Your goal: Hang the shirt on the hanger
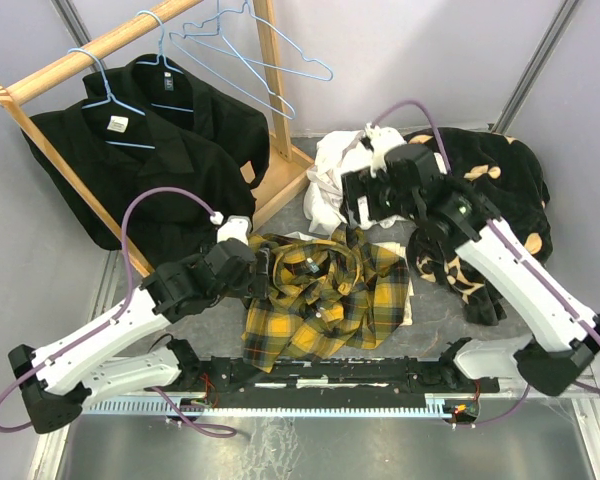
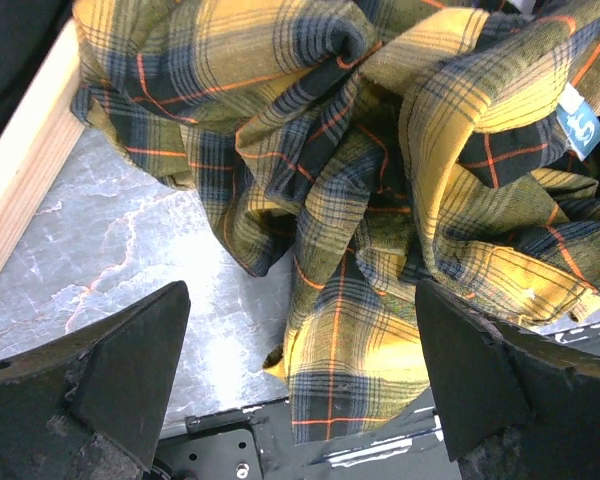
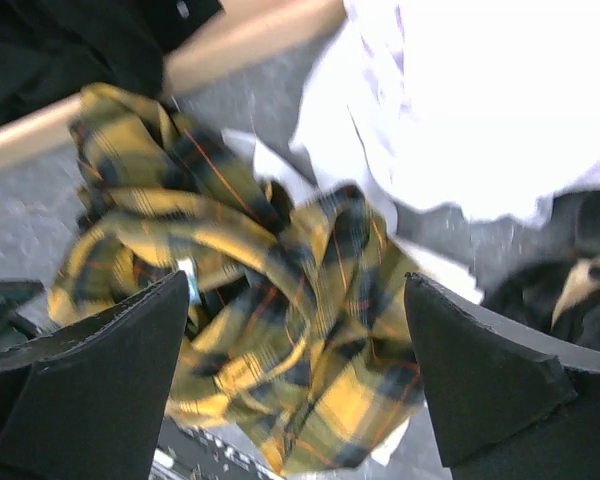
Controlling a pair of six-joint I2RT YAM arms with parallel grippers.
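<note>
My right gripper will swing outward and toward the rack next, onto the empty hanger's near tip [image 1: 291, 114]. The tip sticks out to the gripper's left in the top view.
The yellow-and-black plaid shirt [image 1: 325, 295] lies crumpled on the table near the front, between the two arms. My left gripper [image 1: 258, 270] is open at the shirt's left edge. In the left wrist view, this left gripper [image 2: 300, 375] has plaid shirt [image 2: 360, 200] folds lying below and between its spread fingers, and nothing is gripped. My right gripper [image 1: 357, 203] hovers open above the shirt's far right side. From the right wrist, the right gripper [image 3: 295, 370] frames the blurred shirt [image 3: 280, 300] underneath. Empty light-blue hangers [image 1: 286, 45] hang on the wooden rack at the back.
Two black shirts [image 1: 150, 150] hang on the wooden rack [image 1: 270, 110] at the back left. A cream-white shirt [image 1: 335, 170] and a black-and-tan fleece [image 1: 495, 190] lie at the back right. The rack's wooden foot [image 2: 25, 190] runs beside the left gripper.
</note>
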